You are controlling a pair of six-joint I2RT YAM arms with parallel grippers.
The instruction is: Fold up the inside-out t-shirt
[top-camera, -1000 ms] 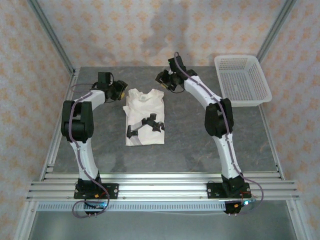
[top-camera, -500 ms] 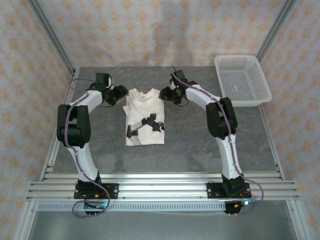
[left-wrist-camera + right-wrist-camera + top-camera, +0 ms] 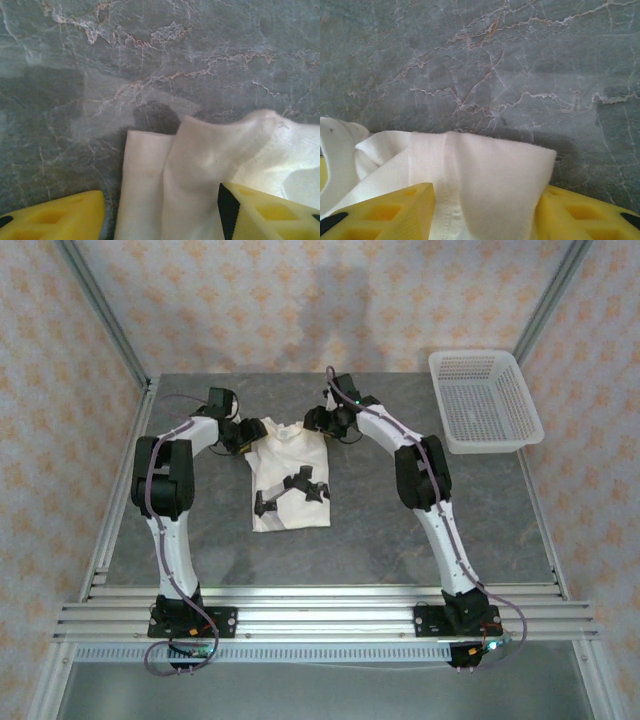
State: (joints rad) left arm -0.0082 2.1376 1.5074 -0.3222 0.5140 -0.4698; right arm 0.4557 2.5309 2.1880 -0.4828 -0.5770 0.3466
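I will next move my left gripper sideways toward the middle of the shirt and then close it on the fold of white cloth point(image 3: 172, 192), because marble shows beside the outer finger.
The inside-out t-shirt point(image 3: 290, 475) lies flat mid-table as a narrow cream rectangle with a dark mark point(image 3: 292, 490) across it. My left gripper point(image 3: 243, 433) is at its far left corner. In the left wrist view the gripper point(image 3: 160, 210) is open, with a raised fold of the shirt point(image 3: 200, 160) between the yellow fingers point(image 3: 260, 215) and a gap on the left side. My right gripper point(image 3: 322, 423) is at the far right corner. Seen from the right wrist, this gripper point(image 3: 485, 200) is open around a hemmed shirt edge point(image 3: 490, 170) that spans the space between the fingers point(image 3: 385, 210).
A white mesh basket point(image 3: 485, 400) stands at the back right of the grey marble table point(image 3: 400, 530). Metal frame posts and patterned walls close in the table. Bare marble lies beyond the shirt in both wrist views.
Both grippers have moved inward and down onto the shirt's far corners, and their jaws stand a little wider than a second ago. The shirt has not shifted.
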